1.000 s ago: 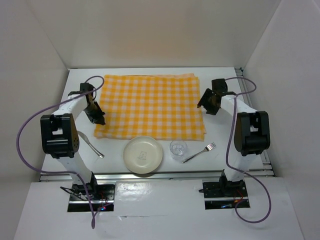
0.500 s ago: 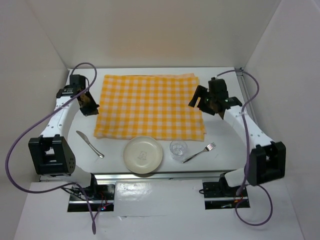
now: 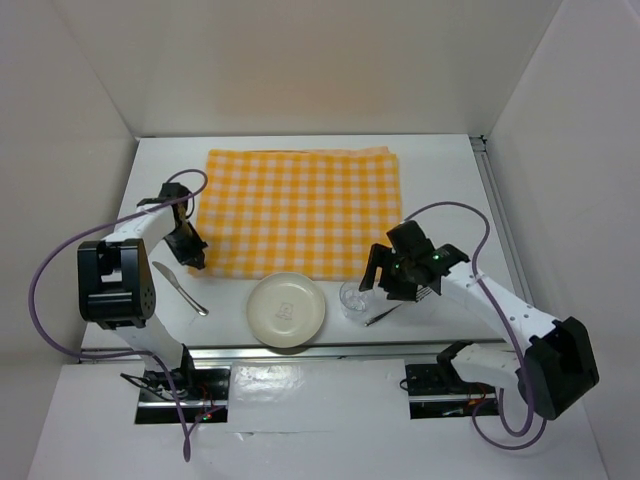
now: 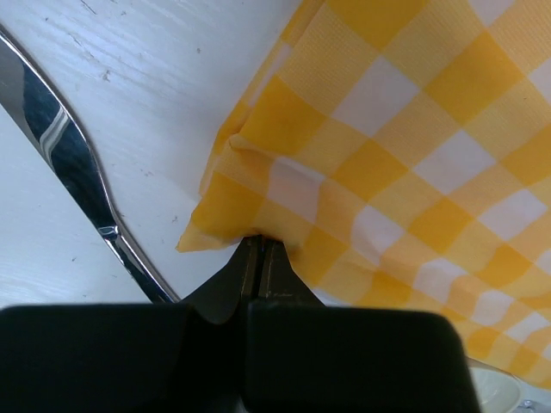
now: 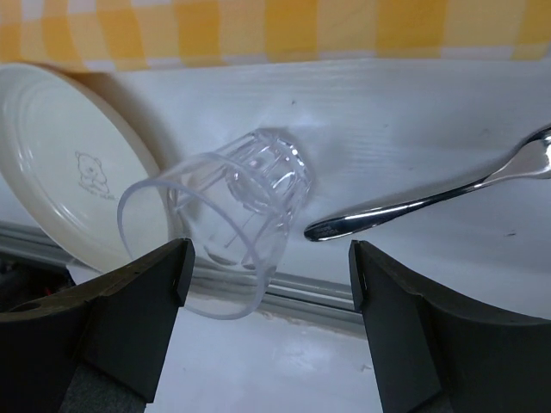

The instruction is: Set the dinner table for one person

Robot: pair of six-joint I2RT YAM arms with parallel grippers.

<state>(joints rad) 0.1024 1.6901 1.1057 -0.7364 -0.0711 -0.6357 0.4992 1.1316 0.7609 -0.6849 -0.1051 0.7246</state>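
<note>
The side of the glass's rim by the fork is already between the open fingers, so my right gripper will next lower over that part of the rim and close there.
The white dinner table [image 3: 450, 180] carries a yellow-and-white checked cloth [image 3: 300, 212] across its far half. My left gripper [image 3: 191, 251] is shut on the cloth's near-left corner [image 4: 225, 225], with the fingertips [image 4: 261, 248] pinched together on the fabric. A clear glass [image 3: 355, 298] stands beside a cream plate [image 3: 287, 309]. My right gripper [image 3: 383, 283] is open just right of the glass. In the right wrist view [image 5: 269, 258] the glass [image 5: 225, 231] stands ahead, towards the left finger. A fork [image 5: 430, 196] lies to its right.
A knife [image 3: 180, 288] lies near the left front, close to my left gripper, and shows in the left wrist view [image 4: 60, 146]. A metal rail [image 3: 300, 350] runs along the table's near edge. White walls enclose the left, back and right sides.
My right arm swung from the cloth's right edge down to the glass at the front. My left gripper moved along the cloth's left edge to its near-left corner.
</note>
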